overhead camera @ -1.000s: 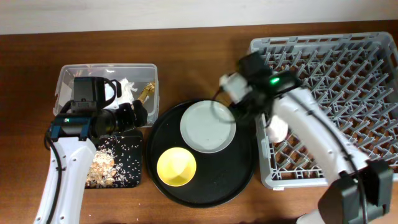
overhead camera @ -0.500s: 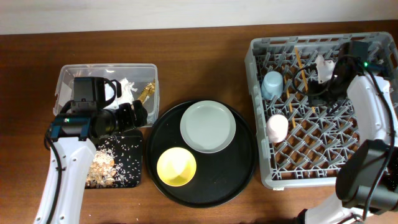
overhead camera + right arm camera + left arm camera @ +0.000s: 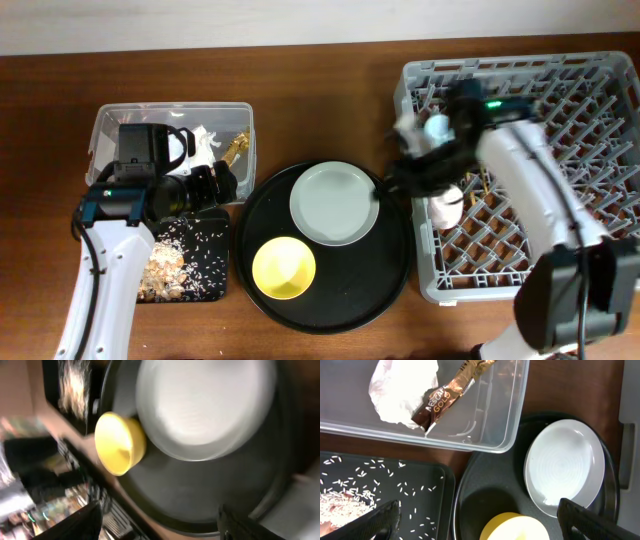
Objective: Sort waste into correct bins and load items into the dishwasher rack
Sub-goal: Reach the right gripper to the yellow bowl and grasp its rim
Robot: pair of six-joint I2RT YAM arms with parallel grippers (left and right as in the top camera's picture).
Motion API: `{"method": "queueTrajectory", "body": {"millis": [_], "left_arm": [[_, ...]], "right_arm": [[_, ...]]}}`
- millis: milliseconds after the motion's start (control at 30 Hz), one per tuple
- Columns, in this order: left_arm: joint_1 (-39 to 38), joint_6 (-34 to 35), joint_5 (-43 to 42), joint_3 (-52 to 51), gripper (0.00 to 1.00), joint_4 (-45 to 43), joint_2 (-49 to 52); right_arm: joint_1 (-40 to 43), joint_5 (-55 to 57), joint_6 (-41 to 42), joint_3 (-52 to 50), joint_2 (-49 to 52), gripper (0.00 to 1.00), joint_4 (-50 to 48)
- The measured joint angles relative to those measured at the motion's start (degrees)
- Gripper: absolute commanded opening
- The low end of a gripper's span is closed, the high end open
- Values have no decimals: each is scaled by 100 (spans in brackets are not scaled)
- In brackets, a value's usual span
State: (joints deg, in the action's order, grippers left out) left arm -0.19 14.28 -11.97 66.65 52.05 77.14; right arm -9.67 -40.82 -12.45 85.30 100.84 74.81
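The right gripper should next swing left in the overhead view and down onto the yellow bowl's rim (image 3: 258, 258), since the bowl lies below the gripper beyond the plate (image 3: 334, 203).
My right gripper (image 3: 396, 180) hangs open and empty at the dishwasher rack's (image 3: 560, 110) left edge, beside the pale plate (image 3: 334, 203). In its wrist view the plate (image 3: 205, 405) and the yellow bowl (image 3: 117, 442) lie ahead, blurred. A blue cup (image 3: 437, 127) and a pink cup (image 3: 445, 207) stand in the rack, partly under the arm. The chopsticks are partly hidden. My left gripper (image 3: 215, 185) is open over the seam between the clear box (image 3: 110, 125) and the shallow black tray (image 3: 215, 285). Tissue (image 3: 402, 390) and wrapper (image 3: 445, 397) lie in the box, and the food scraps (image 3: 165, 270) in the tray.
The plate and the yellow bowl (image 3: 284, 268) sit on a large round black tray (image 3: 380, 290) between the bins and the rack. Bare brown tabletop (image 3: 320, 90) runs along the back and the front edge.
My right arm has swung from the rack's far right side back to its left edge near the plate, and its jaws have opened. The left arm has not moved.
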Motion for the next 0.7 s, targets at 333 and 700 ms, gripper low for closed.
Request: {"method": "queueTrajectory", "body": {"millis": [333,700], "left_arm": [[-7,-109,1121,0,99,-24,0],[33,-131,5904,0,99,-39,0]], "right_arm": [[-4170,1707,1064,-22,-22,71,-1530],[-5123,3119,1869,-468,1036,24,-3222]]}}
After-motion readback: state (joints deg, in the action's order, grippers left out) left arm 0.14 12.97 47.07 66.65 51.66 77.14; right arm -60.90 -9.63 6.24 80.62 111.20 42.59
